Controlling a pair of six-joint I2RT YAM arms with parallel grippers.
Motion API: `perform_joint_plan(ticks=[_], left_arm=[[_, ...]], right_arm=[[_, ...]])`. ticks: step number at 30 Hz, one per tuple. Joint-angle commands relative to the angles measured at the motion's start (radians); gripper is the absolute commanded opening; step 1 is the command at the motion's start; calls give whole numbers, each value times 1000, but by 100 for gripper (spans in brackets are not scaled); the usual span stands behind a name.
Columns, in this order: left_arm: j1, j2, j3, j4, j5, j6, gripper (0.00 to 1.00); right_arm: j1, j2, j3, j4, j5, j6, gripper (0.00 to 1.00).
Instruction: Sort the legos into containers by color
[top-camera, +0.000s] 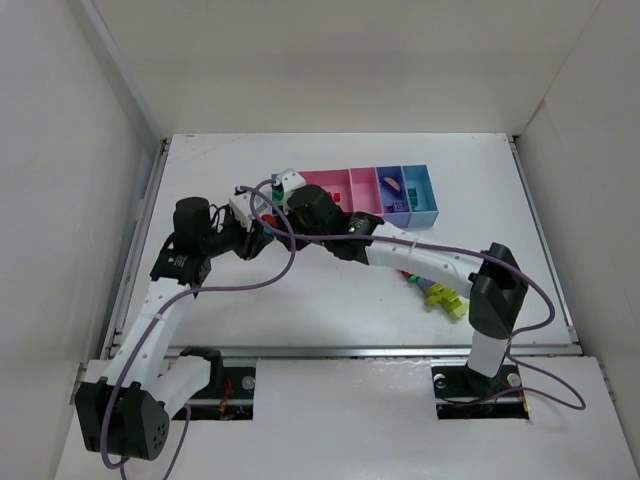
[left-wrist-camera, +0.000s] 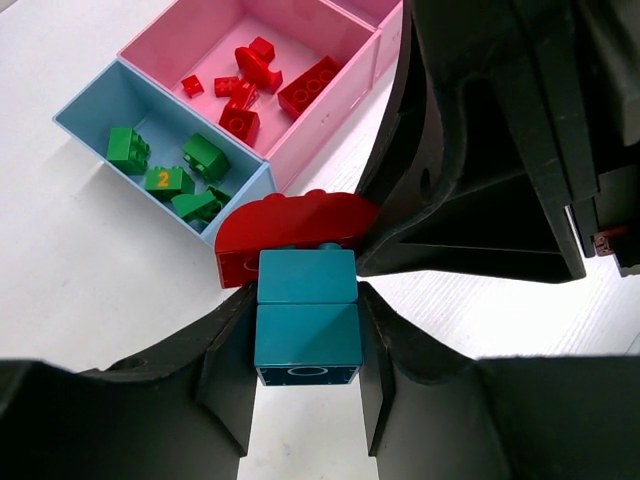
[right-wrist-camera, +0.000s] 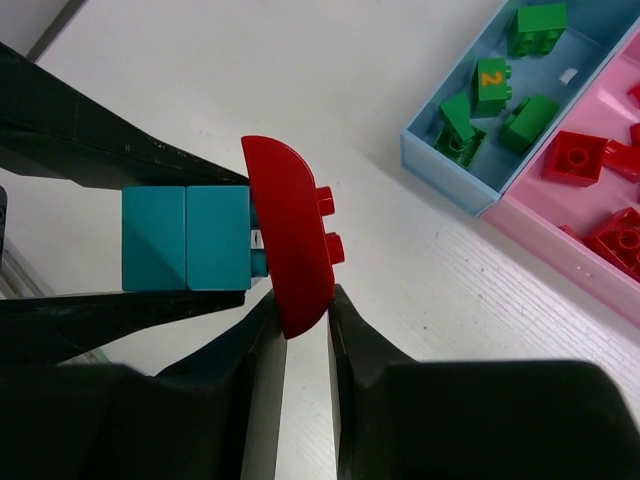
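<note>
The curved lego needs to come off the teal pair next, so my right gripper will pull it outward over the pink bin of red legos and release it.
Two stacked teal legos are joined to a red curved lego above the white table. My left gripper is shut on the teal pair, a finger pressed against each side. In the right wrist view my right gripper is shut on the lower tip of the red curved lego, with the teal pair sticking out to its left. The containers lie just beyond. The light blue bin holds green legos and the pink bin holds red ones.
Loose lime-yellow legos and a few red and teal ones lie on the table near the right arm's elbow. White walls close in the table on the left, back and right. Purple cables hang from both arms.
</note>
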Motion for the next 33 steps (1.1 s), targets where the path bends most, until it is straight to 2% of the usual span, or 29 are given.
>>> perform_joint_plan(ticks=[1, 4, 5, 9, 16, 17, 18, 21, 24, 25, 27, 28, 29, 32, 33], left_arm=[[5, -8, -12, 8, -51, -36, 0], [5, -26, -12, -21, -51, -18, 0], [5, -26, -12, -21, -51, -18, 0], [5, -58, -44, -10, -51, -39, 0], [5, -68, -44, -10, -32, -48, 0], [5, -68, -44, -10, -23, -48, 0], [5, -68, -44, -10, -11, -48, 0], [5, -68, -44, -10, 27, -27, 0], [5, -68, -44, -10, 60, -4, 0], [5, -68, -35, -10, 83, 17, 0], [5, -77, -35, -10, 109, 44, 0], [5, -77, -35, -1, 133, 59, 0], [5, -77, -26, -1, 146, 89, 0], [5, -77, -5, 8, 198, 171, 0], [5, -77, -5, 8, 211, 200, 0]], right_arm=[[22, -29, 47, 12, 70, -2, 0], [-98, -10, 61, -53, 29, 96, 0], [-174, -10, 49, -53, -24, 129, 0], [-296, 17, 4, 27, -61, 215, 0], [-348, 234, 194, -82, -49, 206, 0], [-348, 269, 219, -91, -49, 206, 4], [-362, 280, 219, -91, -58, 206, 17], [-389, 309, 230, -81, -98, 206, 40], [-402, 300, 230, -71, -129, 177, 48], [-402, 300, 230, -71, -129, 164, 56], [-411, 281, 230, -59, -199, 129, 67], [-420, 281, 230, -59, -242, 76, 76], [-429, 272, 230, -59, -343, 43, 80], [-429, 193, 187, -50, -477, -79, 95], [-440, 162, 156, -9, -595, -104, 100]])
